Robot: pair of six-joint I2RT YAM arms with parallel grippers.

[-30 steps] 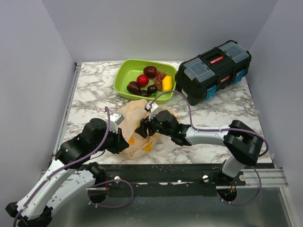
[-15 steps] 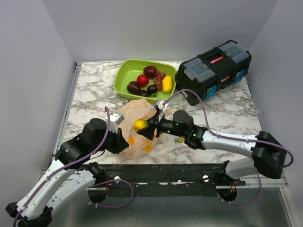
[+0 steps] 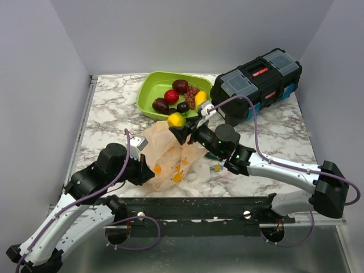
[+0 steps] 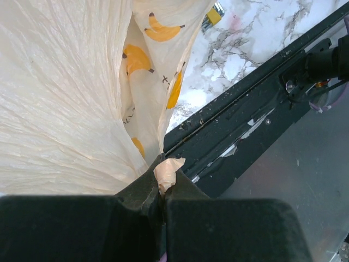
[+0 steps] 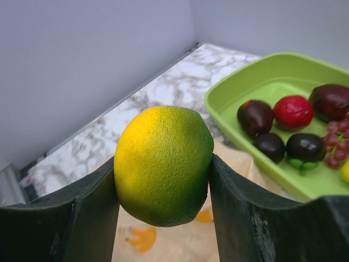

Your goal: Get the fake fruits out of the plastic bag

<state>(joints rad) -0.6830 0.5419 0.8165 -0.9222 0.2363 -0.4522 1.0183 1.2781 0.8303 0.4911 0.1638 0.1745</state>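
Observation:
The robot's right gripper needs to carry the fruit outward next, past the near rim of the tray and down toward the tray's far corner away from the toolbox (image 5: 276,87), which is empty.
The plastic bag (image 3: 170,156), pale orange with banana prints, lies crumpled near the table's front edge. My left gripper (image 4: 162,188) is shut on a pinch of the plastic bag (image 4: 65,103) at its near edge. My right gripper (image 5: 163,185) is shut on a yellow-green fake fruit (image 5: 163,164), held in the air above the bag's far side, just short of the tray; from above this fruit (image 3: 176,120) shows by the tray's near rim. Several fake fruits (image 3: 181,98), dark purple, red, yellow and a grape bunch, lie in the lime-green tray (image 3: 149,91).
A black toolbox (image 3: 256,85) with blue latches stands at the back right. A small yellow-tipped object (image 3: 216,168) lies on the marble right of the bag. Grey walls enclose the table on three sides.
My right gripper has risen out of the bag with the yellow-green fruit and moved away toward the tray. The left gripper has kept its hold on the bag.

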